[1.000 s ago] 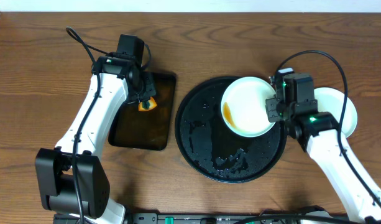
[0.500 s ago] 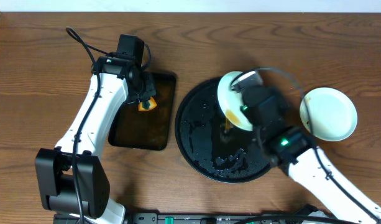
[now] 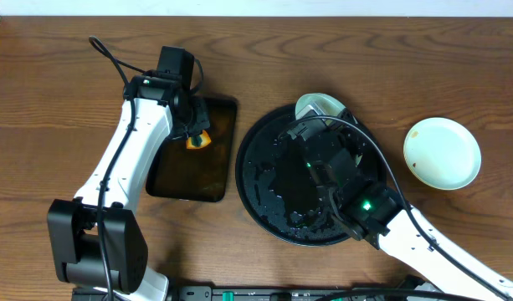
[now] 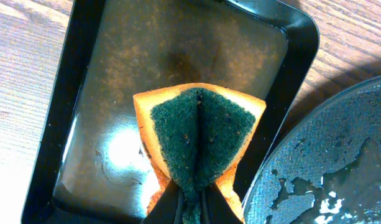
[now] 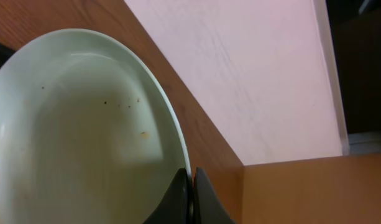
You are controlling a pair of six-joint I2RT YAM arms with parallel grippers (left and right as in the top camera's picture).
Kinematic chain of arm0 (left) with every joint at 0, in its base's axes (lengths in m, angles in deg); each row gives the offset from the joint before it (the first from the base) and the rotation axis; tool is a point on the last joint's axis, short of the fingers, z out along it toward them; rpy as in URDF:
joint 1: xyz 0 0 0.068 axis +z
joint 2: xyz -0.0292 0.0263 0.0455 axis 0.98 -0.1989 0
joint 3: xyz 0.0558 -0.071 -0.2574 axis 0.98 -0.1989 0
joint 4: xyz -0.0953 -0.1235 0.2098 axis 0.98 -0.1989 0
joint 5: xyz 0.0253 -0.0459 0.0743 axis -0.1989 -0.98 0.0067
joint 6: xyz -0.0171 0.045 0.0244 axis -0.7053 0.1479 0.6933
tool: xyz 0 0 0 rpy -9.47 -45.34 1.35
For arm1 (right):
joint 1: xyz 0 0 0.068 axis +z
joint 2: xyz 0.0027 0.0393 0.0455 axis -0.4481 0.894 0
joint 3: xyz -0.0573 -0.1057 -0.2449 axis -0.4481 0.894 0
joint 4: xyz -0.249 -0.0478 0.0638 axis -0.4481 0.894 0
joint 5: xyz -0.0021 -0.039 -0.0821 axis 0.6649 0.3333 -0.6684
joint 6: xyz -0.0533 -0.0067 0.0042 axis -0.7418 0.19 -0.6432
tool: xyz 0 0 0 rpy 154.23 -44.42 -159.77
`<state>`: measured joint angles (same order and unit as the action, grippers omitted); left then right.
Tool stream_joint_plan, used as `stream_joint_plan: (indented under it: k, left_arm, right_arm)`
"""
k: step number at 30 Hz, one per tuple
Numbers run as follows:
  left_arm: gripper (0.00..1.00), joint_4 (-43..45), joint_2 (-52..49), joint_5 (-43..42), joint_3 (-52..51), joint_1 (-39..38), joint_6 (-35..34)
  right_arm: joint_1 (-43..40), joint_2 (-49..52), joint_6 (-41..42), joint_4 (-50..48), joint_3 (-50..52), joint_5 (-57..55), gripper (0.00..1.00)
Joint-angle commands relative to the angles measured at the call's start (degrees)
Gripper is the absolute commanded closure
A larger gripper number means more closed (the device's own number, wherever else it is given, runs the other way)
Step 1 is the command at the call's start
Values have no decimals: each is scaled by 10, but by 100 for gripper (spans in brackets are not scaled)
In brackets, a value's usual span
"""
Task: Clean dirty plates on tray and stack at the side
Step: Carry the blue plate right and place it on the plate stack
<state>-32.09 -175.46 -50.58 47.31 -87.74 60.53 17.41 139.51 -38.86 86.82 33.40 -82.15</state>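
A plate already lies flat beside the round tray (image 3: 260, 180), so next my right gripper will swing the held plate over, turn it level and lower it on top.
My right gripper (image 5: 191, 186) is shut on the rim of a pale plate (image 5: 84, 124), which has a few small specks inside. In the overhead view this plate (image 3: 316, 104) stands tipped on edge above the far rim of the round black tray (image 3: 260, 180), mostly hidden by my right arm. A second pale mint-green plate (image 3: 443, 153) with a small brown smear lies flat on the wood table to the right. I see no third plate. My left gripper (image 4: 191, 200) is shut on an orange and green sponge (image 4: 199, 121).
The sponge hangs over a dark rectangular tray (image 4: 84, 62), which lies left of the round tray in the overhead view (image 3: 176, 180). The round tray (image 4: 339, 155) is wet with patches and drops of clear liquid. A pale wall runs along the table's far edge.
My right arm swung left over the round tray and tipped the plate from flat to on edge. The plate on the table at the right came into full view. The left arm stayed still.
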Motion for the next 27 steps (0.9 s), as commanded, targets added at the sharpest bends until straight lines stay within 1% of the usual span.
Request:
stream_joint_plan:
  k: [1,6,8,10,12,14,16,18,23,27]
  left_arm:
    - [92,0,-5,7,-3,0,-1]
    - [92,0,-5,7,-3,0,-1]
    - [92,0,-5,7,-3,0,-1]
    - [92,0,-5,7,-3,0,-1]
    - [92,0,-5,7,-3,0,-1]
    - [92,0,-5,7,-3,0,-1]
    - [92,0,-5,7,-3,0,-1]
    - [93,0,-5,7,-3,0,-1]
    - [92,-1,-5,7,-3,0,-1]
    - [92,-3,-5,7,-3,0,-1]
  right_arm:
    - [6,-5,-12,-6,-12,-26,99]
    - [-5,-5,-1,-7,-12,-32,99]
    - [-21,-5,43,-6,-12,-32,99]
    - [-47,-5,115,10,-12,-24,99]
    - [-79,-5,188,38,-12,9,99]
    - [-120,-5,261,71,-12,59,99]
    - [-168,-5,316,92,-12,100,99]
    - [-210,-5,346,97,-12,114,99]
    - [-335,-5,371,82,-12,116,99]
    - [-430,-2,407,98,-12,132,99]
